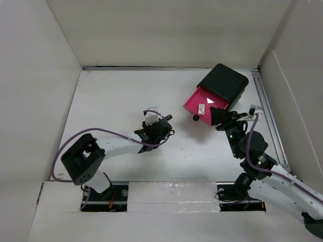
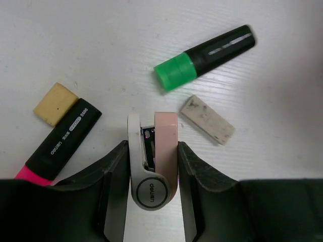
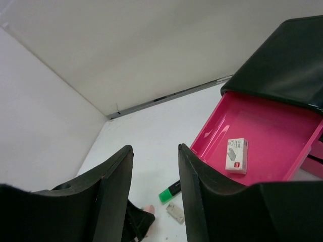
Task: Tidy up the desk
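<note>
My left gripper will next move the stapler over to its right in the top view and let go of it, because bare drawer bottom (image 1: 208,112) beside the staple box is there.
My left gripper (image 2: 152,146) is shut on a white and pink stapler (image 2: 154,156), one finger on each side, over the white desk (image 1: 116,101) near its middle (image 1: 162,126). Around it on the desk lie a green-capped highlighter (image 2: 204,58), a dirty white eraser (image 2: 207,120), a pink-capped highlighter (image 2: 60,143) and a tan eraser (image 2: 54,103). My right gripper (image 3: 155,148) is open and empty. It hangs just in front of the open pink drawer (image 3: 212,126), to the right of the left gripper (image 1: 218,117).
The black drawer box (image 1: 224,83) stands at the back right, its top pink drawer pulled out towards the middle. A small white staple box (image 3: 236,155) lies in that drawer. White wall panels (image 1: 40,75) close off the left, back and right.
</note>
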You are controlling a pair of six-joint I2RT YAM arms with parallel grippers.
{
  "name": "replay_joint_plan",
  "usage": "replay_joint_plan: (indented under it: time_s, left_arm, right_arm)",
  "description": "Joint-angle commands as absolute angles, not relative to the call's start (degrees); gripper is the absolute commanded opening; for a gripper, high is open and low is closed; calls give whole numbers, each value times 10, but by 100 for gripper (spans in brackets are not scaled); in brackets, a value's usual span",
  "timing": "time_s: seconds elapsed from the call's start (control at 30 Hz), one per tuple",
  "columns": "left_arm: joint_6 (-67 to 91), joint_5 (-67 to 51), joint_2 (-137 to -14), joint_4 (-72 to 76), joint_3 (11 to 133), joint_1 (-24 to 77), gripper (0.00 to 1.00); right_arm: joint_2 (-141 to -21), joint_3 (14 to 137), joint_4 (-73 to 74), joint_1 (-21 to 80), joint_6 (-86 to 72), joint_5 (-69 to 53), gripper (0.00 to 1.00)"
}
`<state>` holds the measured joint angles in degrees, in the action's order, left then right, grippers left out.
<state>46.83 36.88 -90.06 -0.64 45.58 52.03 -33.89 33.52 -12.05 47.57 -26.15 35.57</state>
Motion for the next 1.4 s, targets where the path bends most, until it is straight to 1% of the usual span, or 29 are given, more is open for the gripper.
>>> replay_joint_plan:
  time_s: [0.0,0.1,0.2,0.27,0.33,0.43,0.47,0.5,0.57,0.6,0.7,0.87,1.1,1.2,1.23,1.3,1.33,1.37]
  left_arm:
    - [454,394,-813,-40,495,536,16]
    - [409,360,-770,19,504,536,16]
    - [350,280,-755,110,526,536,16]
    - [313,245,-774,164,547,536,17]
    - [296,202,-799,184,592,536,17]
    - [266,171,-853,213,656,536,17]
    - [255,168,-886,220,673,536,18]
    - [249,148,-909,215,716,536,18]
    - [246,128,-967,184,766,536,18]
    - [246,101,-987,180,806,536,18]
    - [259,57,-1048,177,858,536,18]
    - [269,45,-1113,175,906,536,18]
    - [271,18,-1156,192,945,536,21]
    - [272,11,-1165,192,952,536,28]
    - [272,11,-1166,193,952,536,38]
    - [270,9,-1166,194,952,536,45]
    - [268,11,-1165,192,952,536,51]
    - [265,14,-1163,191,950,536,53]
  right_arm:
    - [-339,345,-147,471,-259,363,47]
    - [-337,347,-145,471,-258,358,47]
    - [-336,344,-147,471,-259,364,47]
    - [-334,344,-147,471,-260,361,47]
    - [-333,342,-149,471,-263,366,46]
    - [-323,336,-148,471,-267,371,45]
    - [-312,331,-149,471,-267,374,45]
    - [-307,329,-150,471,-268,378,45]
    - [-288,322,-153,471,-270,388,45]
    - [-282,317,-154,471,-272,388,45]
    - [-259,313,-156,471,-277,389,45]
    - [-239,303,-157,466,-279,390,45]
    - [-244,303,-158,466,-282,386,45]
    - [-245,304,-158,466,-281,383,45]
    - [-244,304,-158,466,-281,382,45]
    - [-243,303,-158,466,-281,387,45]
    - [-243,301,-159,466,-282,389,45]
    - [-244,301,-160,466,-282,386,45]
